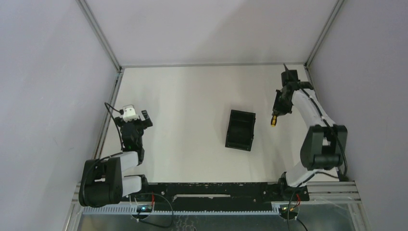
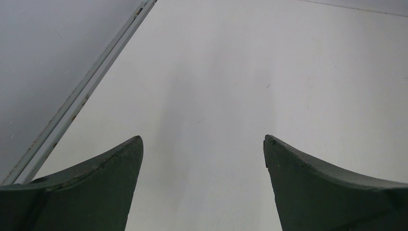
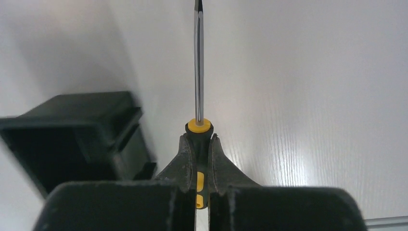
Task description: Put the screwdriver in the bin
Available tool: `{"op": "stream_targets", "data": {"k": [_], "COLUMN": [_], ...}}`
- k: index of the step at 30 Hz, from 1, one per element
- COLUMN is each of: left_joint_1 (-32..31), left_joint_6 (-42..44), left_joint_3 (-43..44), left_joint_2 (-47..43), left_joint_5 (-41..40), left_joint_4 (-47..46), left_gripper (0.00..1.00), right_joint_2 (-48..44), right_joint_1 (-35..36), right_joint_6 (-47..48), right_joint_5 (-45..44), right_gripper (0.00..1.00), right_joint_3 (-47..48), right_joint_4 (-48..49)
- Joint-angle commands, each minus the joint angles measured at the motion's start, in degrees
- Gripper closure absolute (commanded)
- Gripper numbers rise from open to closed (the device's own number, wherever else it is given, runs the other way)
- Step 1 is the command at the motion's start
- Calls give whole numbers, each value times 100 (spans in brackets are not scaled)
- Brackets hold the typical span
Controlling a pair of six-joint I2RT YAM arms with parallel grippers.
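My right gripper needs to carry the screwdriver [image 1: 274, 121] to the left in the top view next, over to the empty bin [image 1: 240, 130]. Then it needs to lower it inside and let go of it.
The screwdriver [image 3: 197, 72] has a thin metal shaft, a yellow collar and a black and yellow handle. My right gripper [image 3: 199, 137] is shut on its handle, with the shaft pointing straight out ahead. In the top view the right gripper [image 1: 277, 111] holds the screwdriver [image 1: 274, 121] above the table, just right of the bin [image 1: 240, 130]. The bin is a black rectangular tray with an inner divider; it shows at the left of the right wrist view [image 3: 72, 139]. My left gripper [image 2: 203, 144] is open and empty over bare table at the far left [image 1: 135, 119].
A metal rail [image 2: 82, 91] runs along the table's left edge close to the left gripper. Grey walls enclose the table at the left, back and right.
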State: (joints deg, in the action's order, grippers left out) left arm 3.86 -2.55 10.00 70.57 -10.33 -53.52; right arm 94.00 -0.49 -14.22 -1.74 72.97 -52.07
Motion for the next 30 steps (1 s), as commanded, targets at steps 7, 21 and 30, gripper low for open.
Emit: {"op": "stream_targets", "data": {"k": [7, 21, 30], "left_joint_1": [-25, -25, -25], "left_joint_6": [79, 79, 81], "left_joint_3": [314, 315, 311], "left_joint_2": [19, 14, 18], "left_joint_5": [-21, -21, -24], "left_joint_4": [-229, -230, -229], "left_gripper": [0, 0, 0], "right_joint_2": [-1274, -1558, -835], "right_joint_1": [409, 2929, 3277], "right_joint_6": [-64, 278, 775], "right_joint_5": [-60, -80, -83], "right_gripper": [100, 100, 100], "right_joint_3": [738, -2, -647], "right_joint_4": [-995, 254, 1062]}}
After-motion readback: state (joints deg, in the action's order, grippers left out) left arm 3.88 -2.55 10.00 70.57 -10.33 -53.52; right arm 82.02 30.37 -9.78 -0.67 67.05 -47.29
